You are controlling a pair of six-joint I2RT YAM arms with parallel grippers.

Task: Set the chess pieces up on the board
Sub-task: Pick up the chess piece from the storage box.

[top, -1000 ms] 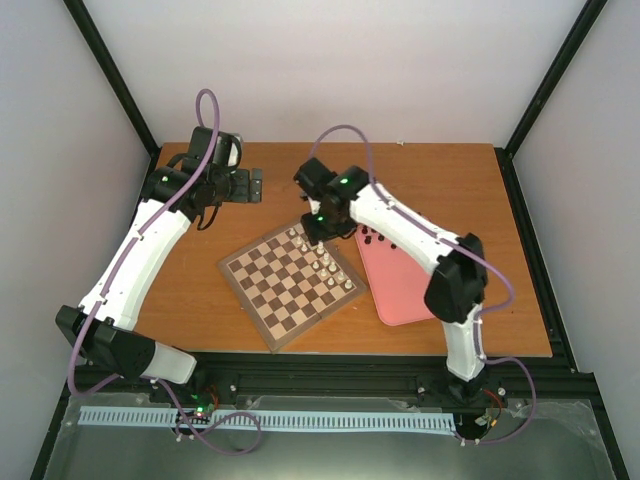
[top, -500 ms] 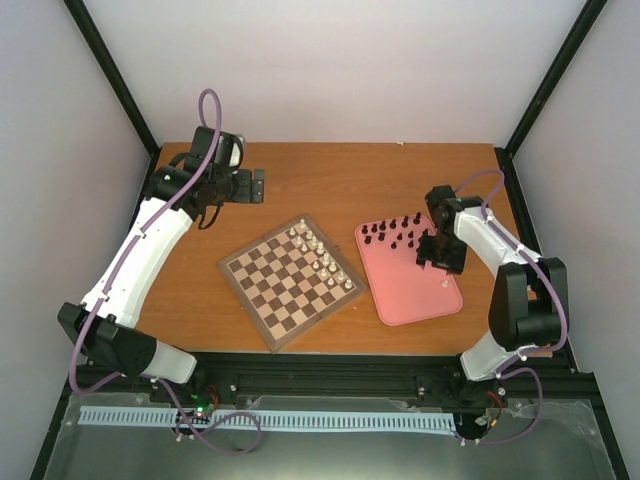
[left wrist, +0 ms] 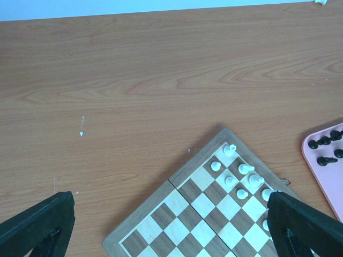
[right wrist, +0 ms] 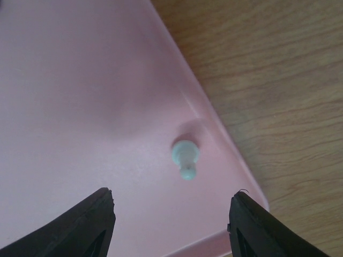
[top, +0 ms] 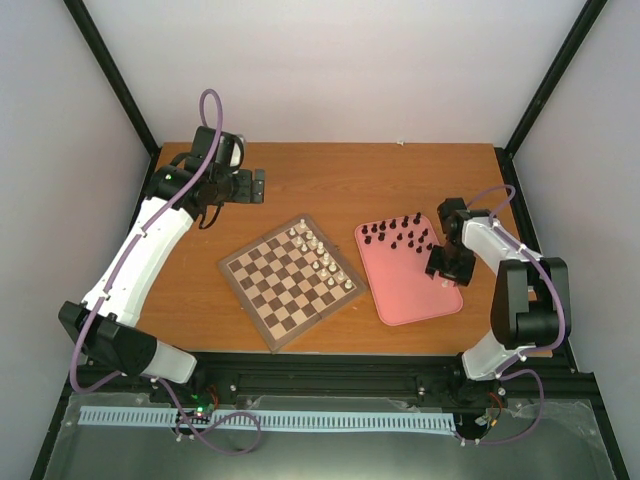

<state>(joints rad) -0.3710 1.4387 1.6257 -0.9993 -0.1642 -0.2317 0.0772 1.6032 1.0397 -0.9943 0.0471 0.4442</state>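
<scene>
The bare tray leaves room for both fingers. I need to lower my right gripper next until its open fingers are on either side of the white pawn's head (top: 446,284) (right wrist: 187,173) below them, and close there.
The chessboard (top: 290,281) lies turned like a diamond on the table, with several cream-white pieces (top: 318,253) along its far-right edge; they also show in the left wrist view (left wrist: 242,178). Several black pieces (top: 398,232) stand at the far end of the pink tray (top: 405,290). One white pawn (right wrist: 185,157) stands near the tray's near-right corner. My right gripper (top: 449,264) hovers open just above that pawn, its fingertips (right wrist: 88,225) on either side of it, apart from it. My left gripper (top: 256,186) is open and empty above bare table beyond the board.
The pink tray's rim (right wrist: 211,120) runs just right of the pawn, with bare wood table (right wrist: 278,80) beyond it. Black frame posts stand at the table's far corners. A black rail runs along the near edge.
My right arm swung from over the board's white pieces to the pink tray, then moved a little nearer and right, over the white pawn. The left arm stayed still.
</scene>
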